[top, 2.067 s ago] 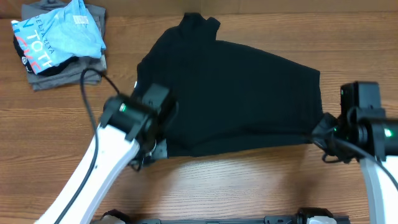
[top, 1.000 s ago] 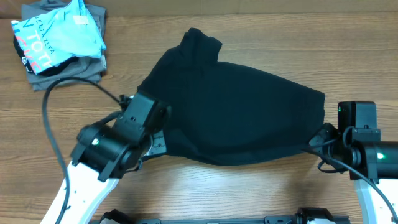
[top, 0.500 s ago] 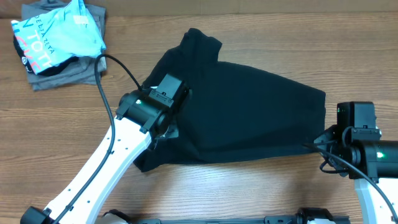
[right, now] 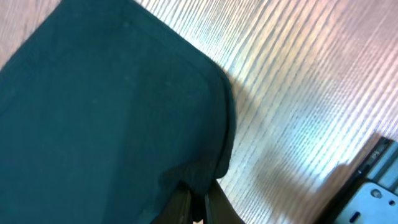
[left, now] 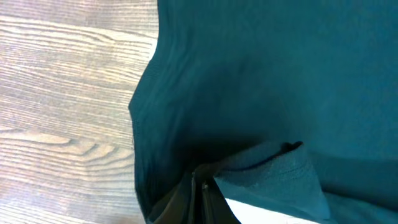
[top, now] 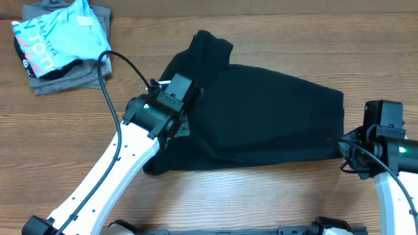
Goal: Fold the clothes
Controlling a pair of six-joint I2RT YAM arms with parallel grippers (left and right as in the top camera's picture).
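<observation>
I need to move my left gripper outward and slightly toward the shirt's middle next and release the fold over that fabric (top: 213, 81), as the shirt lies flat beyond the held fold.
The black T-shirt (top: 261, 111) lies spread across the middle of the wooden table, a sleeve or neck part poking up at its far end. My left gripper (top: 177, 124) is over the shirt's left side, shut on a fold of the black fabric (left: 261, 168) that it holds lifted over the rest. My right gripper (top: 344, 140) is at the shirt's right near corner, shut on the hem (right: 205, 174). The white neck tag does not show.
A light blue shirt with lettering (top: 62, 36) lies on folded grey garments (top: 72, 75) at the far left corner. Bare wooden table (top: 261, 196) runs along the near side. The left arm's black cable (top: 114, 85) loops over the table beside the pile.
My left gripper has carried the shirt's left edge up and rightwards over the body of the shirt. The right gripper has shifted slightly right, still holding the right corner.
</observation>
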